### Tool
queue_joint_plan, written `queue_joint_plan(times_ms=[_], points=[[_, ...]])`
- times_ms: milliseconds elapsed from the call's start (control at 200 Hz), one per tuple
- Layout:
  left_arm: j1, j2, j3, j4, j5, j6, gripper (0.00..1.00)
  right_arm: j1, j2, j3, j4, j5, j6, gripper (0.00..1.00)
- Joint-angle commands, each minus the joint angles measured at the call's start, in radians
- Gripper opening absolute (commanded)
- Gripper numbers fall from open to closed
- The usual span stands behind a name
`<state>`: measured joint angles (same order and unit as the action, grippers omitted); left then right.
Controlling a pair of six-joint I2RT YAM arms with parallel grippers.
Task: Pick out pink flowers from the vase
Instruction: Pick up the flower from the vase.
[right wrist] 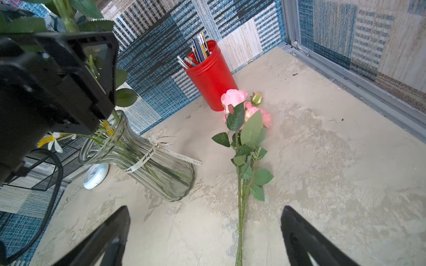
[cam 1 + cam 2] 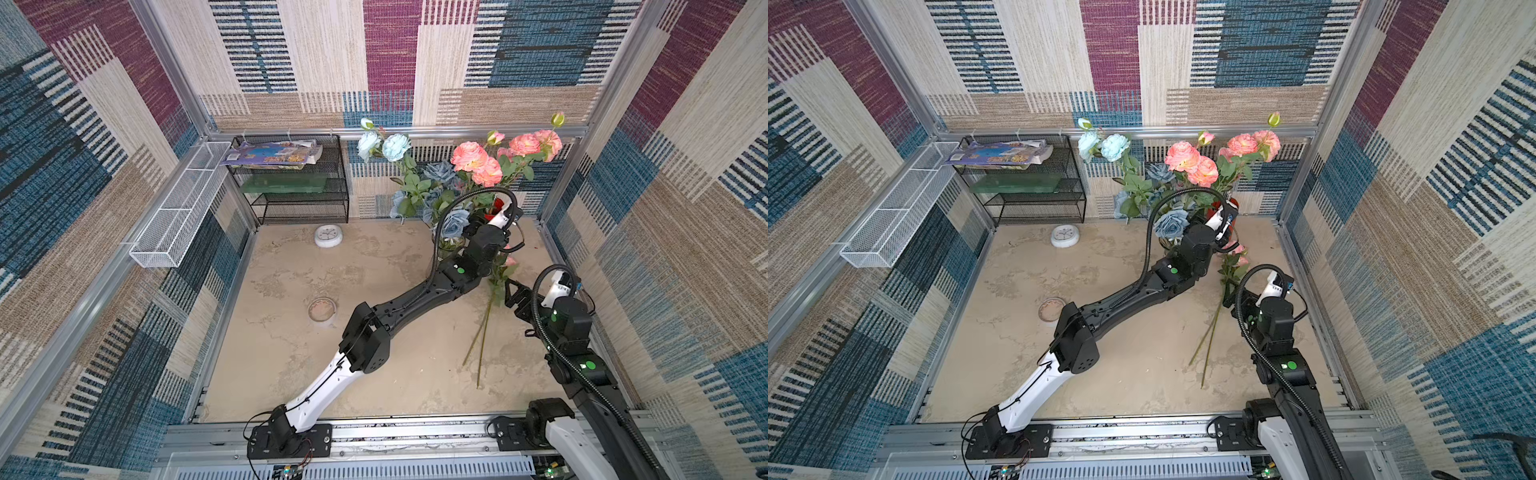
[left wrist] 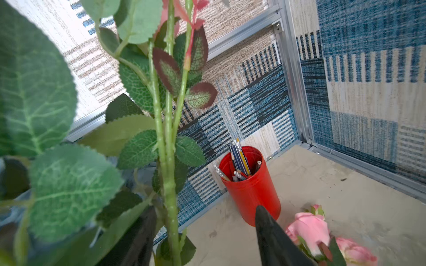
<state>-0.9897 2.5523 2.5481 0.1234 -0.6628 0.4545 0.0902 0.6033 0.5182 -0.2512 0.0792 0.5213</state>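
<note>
The green stems stand between my left gripper's open fingers, nearer one finger, so next it needs to move sideways toward the dusty-blue roses and close around the stems.
The clear ribbed vase (image 1: pixel 149 165) stands at the back right, mostly hidden in both top views by blooms and my left arm (image 2: pixel 484 243). Coral-pink flowers (image 2: pixel 469 156) rise from it on long stems. My left gripper (image 3: pixel 205 208) is open among those stems, with one green stem (image 3: pixel 170 202) between the jaws, close to one finger. More pink flowers (image 1: pixel 234 97) lie flat on the table beside the vase, also seen as pink flowers (image 2: pixel 509 261) in a top view. My right gripper (image 1: pixel 206 208) hangs open just above their stems (image 1: pixel 239 218), holding nothing.
A red cup (image 1: pixel 212 80) of pencils stands in the back right corner. Dusty-blue roses (image 2: pixel 455 222) and pale blue blooms (image 2: pixel 384 145) share the vase. A black wire shelf (image 2: pixel 299 183), white mesh basket (image 2: pixel 183 208), small clock (image 2: pixel 328 236) and round lid (image 2: pixel 322 309) lie further left.
</note>
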Motion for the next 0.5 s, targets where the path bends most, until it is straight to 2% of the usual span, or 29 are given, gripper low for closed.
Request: queue_joint_plan(times_ms=[0,120,351,496], points=[[0.012,0.023,0.032,0.042,-0.049,0.020,0.65,0.000,-0.003,0.009,0.017,0.017,-0.010,0.96],[0.031,0.029,0.032,0.042,-0.057,-0.012,0.61,0.000,-0.012,0.011,0.002,0.030,-0.013,0.96],[0.043,0.019,0.020,-0.008,-0.013,-0.064,0.27,-0.001,-0.022,0.008,-0.005,0.035,-0.010,0.96],[0.042,-0.022,-0.040,-0.016,0.077,-0.114,0.13,-0.004,-0.026,0.008,-0.009,0.041,-0.013,0.96]])
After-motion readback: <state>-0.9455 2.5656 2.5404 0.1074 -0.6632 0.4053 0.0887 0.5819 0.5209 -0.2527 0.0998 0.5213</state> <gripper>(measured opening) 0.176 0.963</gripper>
